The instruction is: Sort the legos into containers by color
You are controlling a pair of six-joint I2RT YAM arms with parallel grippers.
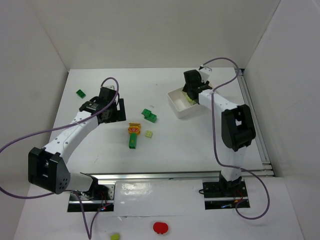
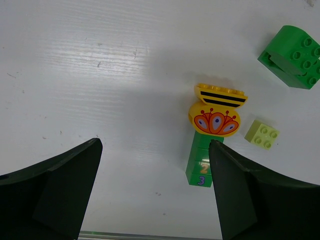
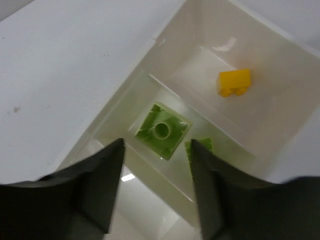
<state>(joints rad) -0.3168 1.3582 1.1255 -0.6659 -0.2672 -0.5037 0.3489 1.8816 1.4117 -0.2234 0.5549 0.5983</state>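
I should next swing my right gripper back and left in the top view, then down onto the small lime brick outside the tray.
The white divided tray (image 1: 181,110) sits at the back right. My right gripper (image 1: 191,96) hovers over it, open and empty; in the right wrist view (image 3: 155,185) the tray (image 3: 131,95) holds an upturned lime brick (image 3: 163,130), a second lime brick (image 3: 200,146) and a yellow brick (image 3: 234,82) in another compartment. My left gripper (image 1: 111,114) is open and empty left of centre. Ahead of it (image 2: 155,190) lie a yellow-red piece (image 2: 216,117) on a long green numbered brick (image 2: 199,167), a small lime brick (image 2: 262,134) and a green brick pair (image 2: 292,57). Another green brick (image 1: 80,93) lies far left.
White walls enclose the table on three sides. A metal rail (image 1: 165,176) runs along the near edge by the arm bases. A red round thing (image 1: 160,228) and a lime blob (image 1: 115,236) lie on the front ledge.
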